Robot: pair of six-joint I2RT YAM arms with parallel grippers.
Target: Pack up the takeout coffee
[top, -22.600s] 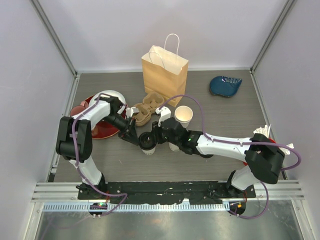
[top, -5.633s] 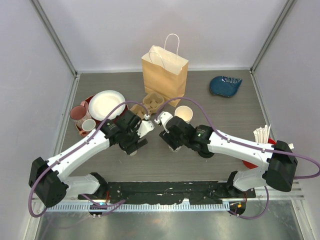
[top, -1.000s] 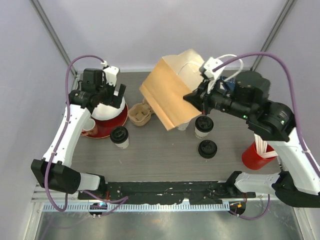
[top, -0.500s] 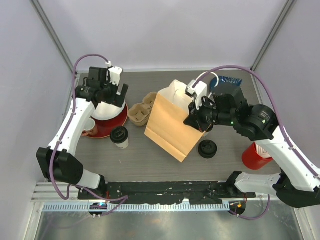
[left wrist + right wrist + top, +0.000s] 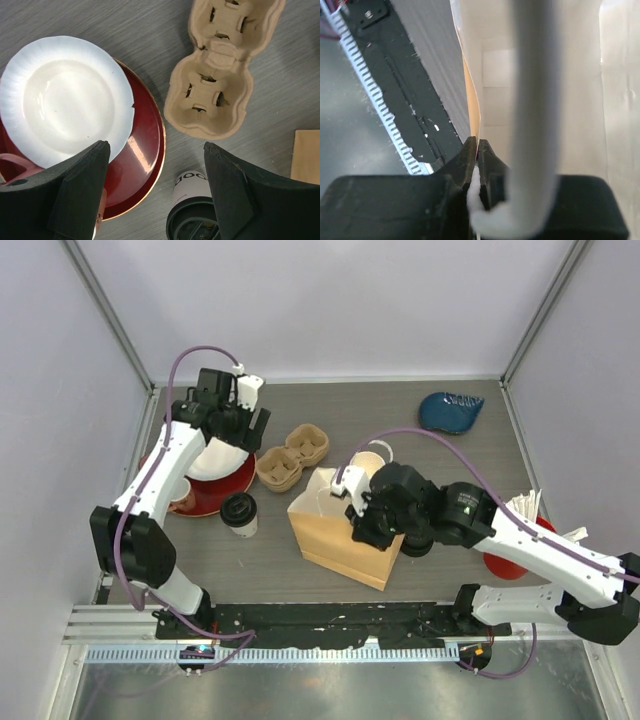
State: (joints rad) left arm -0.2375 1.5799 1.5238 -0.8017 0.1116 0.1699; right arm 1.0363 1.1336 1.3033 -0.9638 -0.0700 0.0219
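I will turn the bag's rim with my right gripper next and move back toward my base. Then I will open.
One takeout coffee [image 5: 240,512], a white paper cup with a black lid, stands on the table next to the red plate; it also shows low in the left wrist view [image 5: 196,210]. My left gripper [image 5: 238,418] hangs open above the plates with nothing between its fingers [image 5: 80,195]. The brown paper bag [image 5: 340,545] stands near the middle front, mouth up. My right gripper [image 5: 355,523] is shut on the bag's rim [image 5: 470,95] by its white handle. My right arm covers the spot behind the bag, so no second lidded cup shows.
A cardboard cup carrier [image 5: 290,455] lies behind the bag. A white paper plate [image 5: 65,105] rests on a red plate [image 5: 145,165] at the left, with a pink mug [image 5: 178,502] beside it. An open white cup [image 5: 372,455], black lids [image 5: 415,545] and a blue object [image 5: 450,410] sit on the right.
My right arm has swung the bag over from the back and holds it upright near the front. My left gripper has moved up and toward the back and its jaws have opened wide.
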